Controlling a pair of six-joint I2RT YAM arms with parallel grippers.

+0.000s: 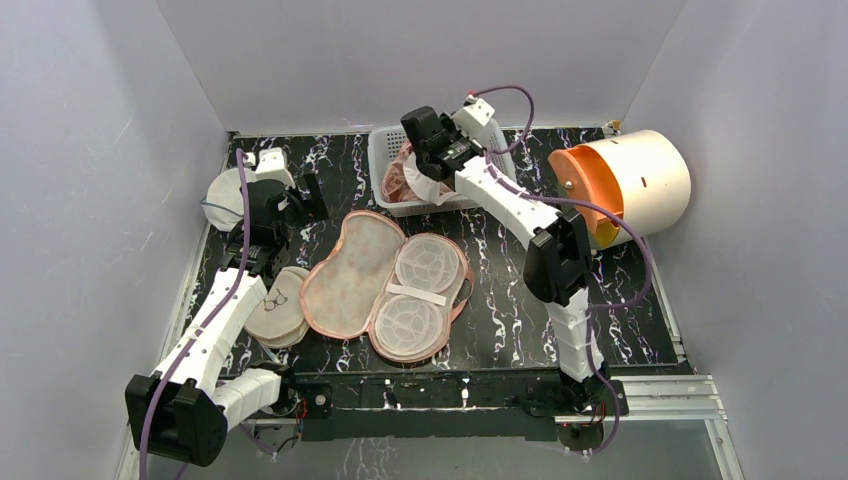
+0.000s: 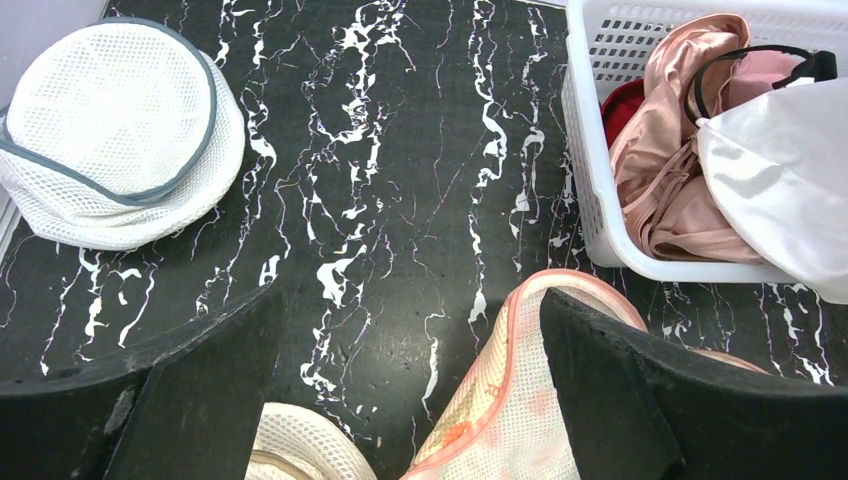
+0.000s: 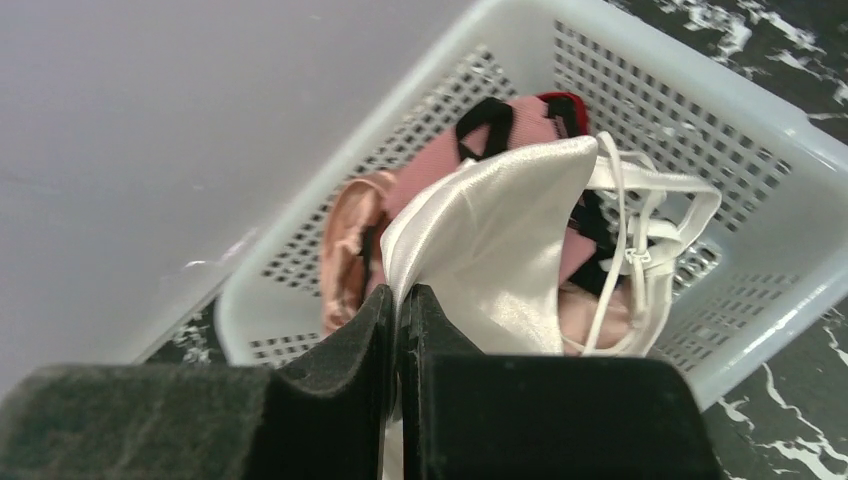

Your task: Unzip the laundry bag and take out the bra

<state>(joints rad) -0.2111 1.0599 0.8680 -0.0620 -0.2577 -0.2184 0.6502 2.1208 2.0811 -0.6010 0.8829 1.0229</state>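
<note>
My right gripper moves down a good way over the pink garments in the white basket next and releases the shiny bra (image 3: 490,240), since its straps already hang inside.
The peach laundry bag (image 1: 350,275) lies unzipped and spread flat mid-table, its beige mesh inside facing up; its pink-edged far end shows in the left wrist view (image 2: 510,410). My right gripper (image 1: 432,158) (image 3: 400,300) is shut on the white shiny bra (image 3: 490,240), holding it over the white basket (image 1: 383,140). The bra's cup hangs partly into the basket, with its straps on the right, and also shows in the left wrist view (image 2: 790,190). My left gripper (image 1: 300,200) (image 2: 410,330) is open and empty, high over the table just beyond the bag's far end.
The basket (image 3: 700,60) (image 2: 585,150) holds a pink satin garment (image 2: 670,170) and a maroon bra. A round white pouch (image 1: 225,200) (image 2: 110,130) lies far left. A cream mesh pouch (image 1: 278,305) lies left of the bag. An orange-and-white drum (image 1: 630,185) stands at the right.
</note>
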